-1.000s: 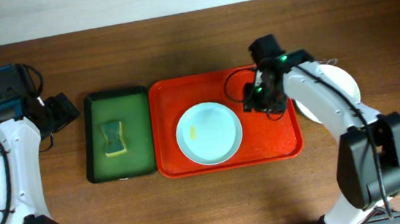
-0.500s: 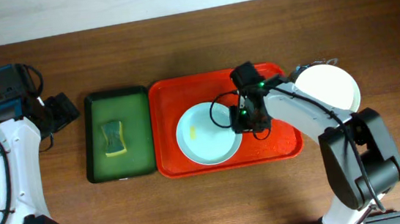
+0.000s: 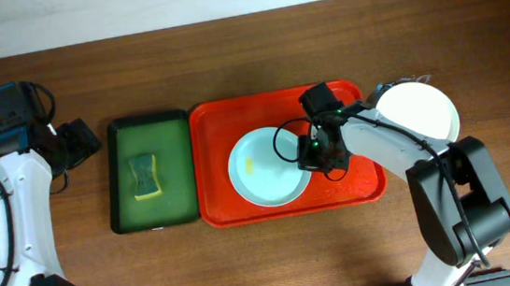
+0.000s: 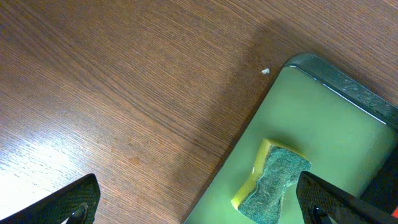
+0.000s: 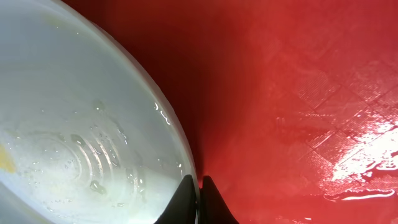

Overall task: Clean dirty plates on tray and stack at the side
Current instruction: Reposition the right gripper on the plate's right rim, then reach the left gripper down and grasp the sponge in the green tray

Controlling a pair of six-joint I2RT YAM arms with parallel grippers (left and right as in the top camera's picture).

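Note:
I should next move my left gripper over the green tray, turn it with the sponge and lower it around the sponge's middle.
One dirty plate [image 3: 267, 168], pale and round with a small yellow smear [image 3: 251, 167], lies in the red tray [image 3: 353, 185]. My right gripper [image 3: 311, 156] is at the plate's right rim. In the right wrist view its fingers [image 5: 199, 186] are pinched together on the rim of the wet plate [image 5: 74, 124], one tip inside and one outside over the tray floor [image 5: 298, 93]. My left gripper [image 3: 86, 140] hovers wide open over the table at the green tray's left edge, holding nothing [image 4: 199, 202].
A clean white plate [image 3: 421, 113] sits on the table right of the red tray. The dark green tray [image 3: 177, 193] left of it holds a yellow-green sponge [image 3: 146, 175], also seen in the left wrist view [image 4: 273, 180].
My right arm swung left from the tray's right part to the plate's rim and its jaws closed on it. The plate shifted slightly right. The left arm stayed still.

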